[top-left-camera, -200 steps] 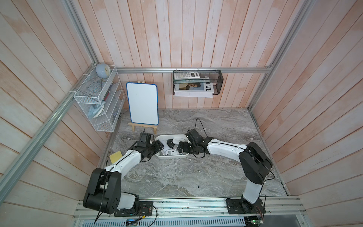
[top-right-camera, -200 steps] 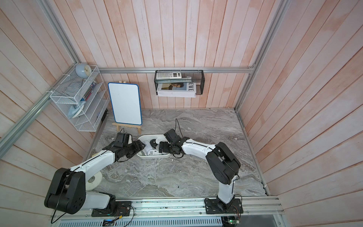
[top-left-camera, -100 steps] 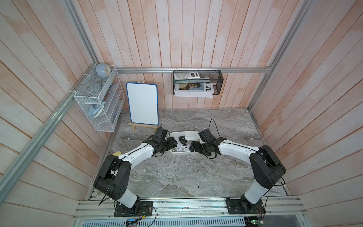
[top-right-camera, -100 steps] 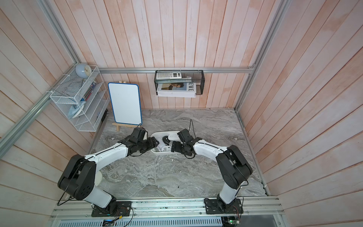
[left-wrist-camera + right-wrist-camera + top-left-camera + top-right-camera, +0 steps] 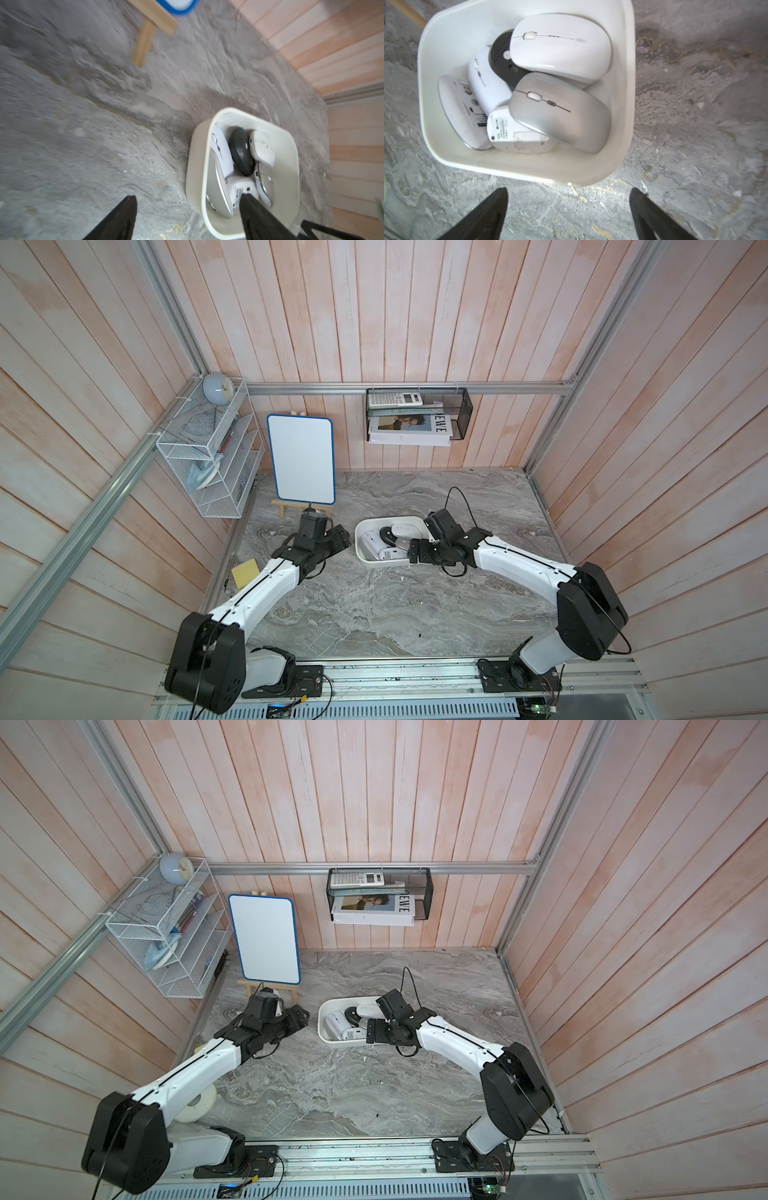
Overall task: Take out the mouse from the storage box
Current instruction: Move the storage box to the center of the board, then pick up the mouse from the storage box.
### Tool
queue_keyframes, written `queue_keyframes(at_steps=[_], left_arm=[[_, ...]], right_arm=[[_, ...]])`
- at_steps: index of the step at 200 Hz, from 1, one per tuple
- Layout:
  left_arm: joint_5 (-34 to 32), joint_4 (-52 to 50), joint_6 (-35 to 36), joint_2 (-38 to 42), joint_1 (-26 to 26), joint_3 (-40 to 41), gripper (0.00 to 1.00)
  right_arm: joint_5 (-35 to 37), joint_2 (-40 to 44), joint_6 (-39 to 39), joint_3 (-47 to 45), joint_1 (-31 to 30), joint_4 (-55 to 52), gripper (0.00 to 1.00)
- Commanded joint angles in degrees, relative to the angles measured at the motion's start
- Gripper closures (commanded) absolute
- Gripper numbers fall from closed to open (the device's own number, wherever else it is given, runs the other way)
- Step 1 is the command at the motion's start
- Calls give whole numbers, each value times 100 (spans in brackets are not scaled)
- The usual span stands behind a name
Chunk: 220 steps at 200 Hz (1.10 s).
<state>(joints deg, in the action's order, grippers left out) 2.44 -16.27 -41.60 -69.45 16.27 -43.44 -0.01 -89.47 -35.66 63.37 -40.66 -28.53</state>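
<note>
The robot's right gripper needs to move across the box toward the left gripper and go down over the tilted mouse by the box's end (image 5: 370, 548) (image 5: 462, 114), because the mouse's upper edge stands clear.
The white storage box (image 5: 390, 519) sits mid-table in both top views, rim (image 5: 321, 1025). It holds several mice: a white mouse (image 5: 560, 47), a silver mouse (image 5: 562, 116), a black mouse (image 5: 502, 60) and others lying upside down. My right gripper (image 5: 420, 540) is open at the box's right side. In the right wrist view the right gripper (image 5: 569, 192) has bare table between its tips, and the box rim (image 5: 529, 172) lies just beyond them. My left gripper (image 5: 343, 540) stands open just left of the box. In its blurred wrist view the left gripper (image 5: 187, 199) frames the box wall (image 5: 197, 166).
A whiteboard on a wooden easel (image 5: 301, 464) stands behind the left arm. A white wire rack (image 5: 208, 456) hangs on the left wall and a black mesh basket (image 5: 415, 414) on the back wall. A yellow notepad (image 5: 245, 574) and a tape roll (image 5: 195, 1104) lie at the left edge.
The storage box has slid right across the table, with both grippers beside it. The left gripper has since drawn back a little to the left, and its jaws stand wider.
</note>
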Motion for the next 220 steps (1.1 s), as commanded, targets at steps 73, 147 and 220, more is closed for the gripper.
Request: queue_keyframes(at_steps=[73,147,220], left_arm=[[-510,506,-50,2303,-290,1775,13],[-329,965,28,2510,-333,2210,12],[-215,1249,136,2464,-361,2329,11]], right_arm=[[286,-1791,949,2711,-794,-1550,12],[-268,-2994,1118,4029,-838,-2019,27],[-673,-3909,1195,5062,-876,-2374,39]])
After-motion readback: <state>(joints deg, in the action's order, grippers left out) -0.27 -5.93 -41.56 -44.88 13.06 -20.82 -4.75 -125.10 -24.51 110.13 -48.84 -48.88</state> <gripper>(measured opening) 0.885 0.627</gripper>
